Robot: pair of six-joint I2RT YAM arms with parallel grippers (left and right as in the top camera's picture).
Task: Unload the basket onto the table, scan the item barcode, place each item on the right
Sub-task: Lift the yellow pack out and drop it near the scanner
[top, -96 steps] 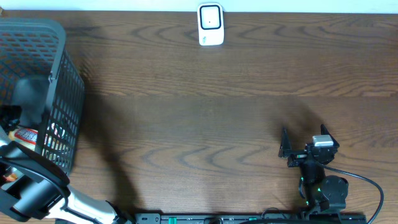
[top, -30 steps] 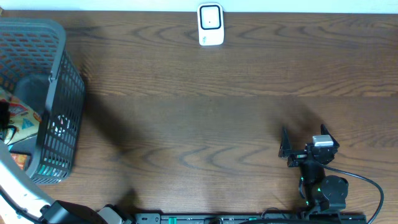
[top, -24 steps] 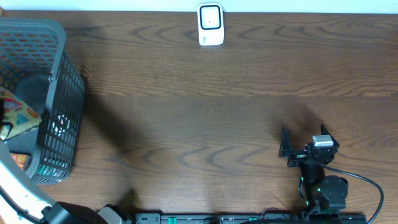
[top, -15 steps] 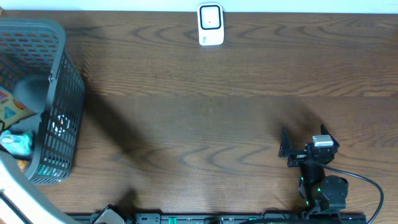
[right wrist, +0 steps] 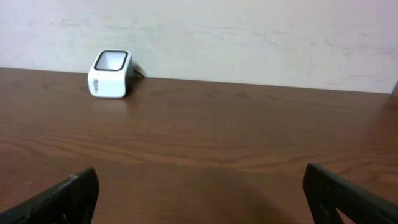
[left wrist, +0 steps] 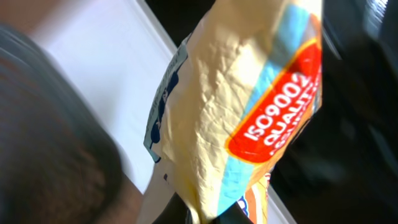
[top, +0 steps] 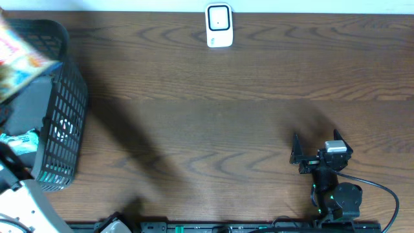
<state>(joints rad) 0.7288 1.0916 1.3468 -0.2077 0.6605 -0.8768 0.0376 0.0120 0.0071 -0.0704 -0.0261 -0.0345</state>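
Next, my left gripper swings from the basket toward the barcode scanner, then down over the tabletop on its near side (top: 215,81), because the wood there is clear.
The item is a crinkled yellow packet (left wrist: 249,93) with a red and blue label, hanging from my left gripper (left wrist: 214,214), which is shut on its lower edge. From overhead the packet (top: 18,55) is a blur raised over the far left corner of the grey plastic basket (top: 65,110). The white barcode scanner (top: 218,26) stands at the middle of the table's far edge, also seen in the right wrist view as the scanner (right wrist: 111,73). My right gripper (top: 315,139) rests low at the front right, open, with nothing between its fingers (right wrist: 68,196).
A teal packet (top: 19,144) and other goods lie inside the basket. My white left arm (top: 29,204) reaches up from the front left corner. A pale wall (right wrist: 249,37) runs behind the scanner. Brown wooden tabletop (top: 213,129) stretches between basket and right arm.
The left gripper has lifted the packet up out of the basket and toward the far left corner. The right arm has not moved.
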